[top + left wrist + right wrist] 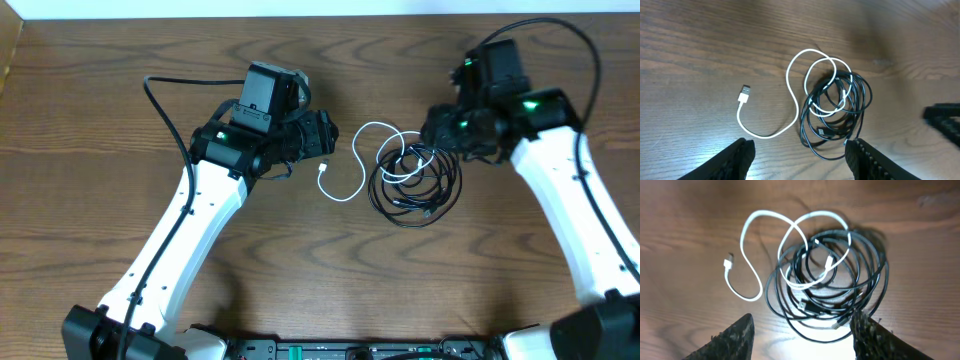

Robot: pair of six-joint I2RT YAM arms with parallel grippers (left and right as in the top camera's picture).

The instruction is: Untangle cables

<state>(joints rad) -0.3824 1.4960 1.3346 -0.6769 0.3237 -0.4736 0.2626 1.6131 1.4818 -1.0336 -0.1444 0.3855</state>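
I should next move my right gripper down and to the left in the overhead view, onto the part of the white cable by the coil's upper edge (402, 137) (802, 235), where the cable leaves the black loops.
The cables lie tangled on the wooden table between my two grippers. The black cable (412, 190) is a loose coil of several loops (830, 158) (817, 341). The white cable (340, 197) threads through the coil's upper part and trails left to its plug (744, 94) (728, 262). My left gripper (325, 133) (800, 160) is open just left of the white cable, holding nothing. My right gripper (440, 130) (802, 337) hangs open at the coil's right edge; in its own view the coil's near loop shows between its fingers, which hold nothing.
Bare wooden table (100, 120) lies all around the cables. A thick black arm wire (165, 105) loops over the table at the left, and another (590, 50) arcs above the right arm. The right gripper's finger (945, 120) shows at the left wrist view's edge.
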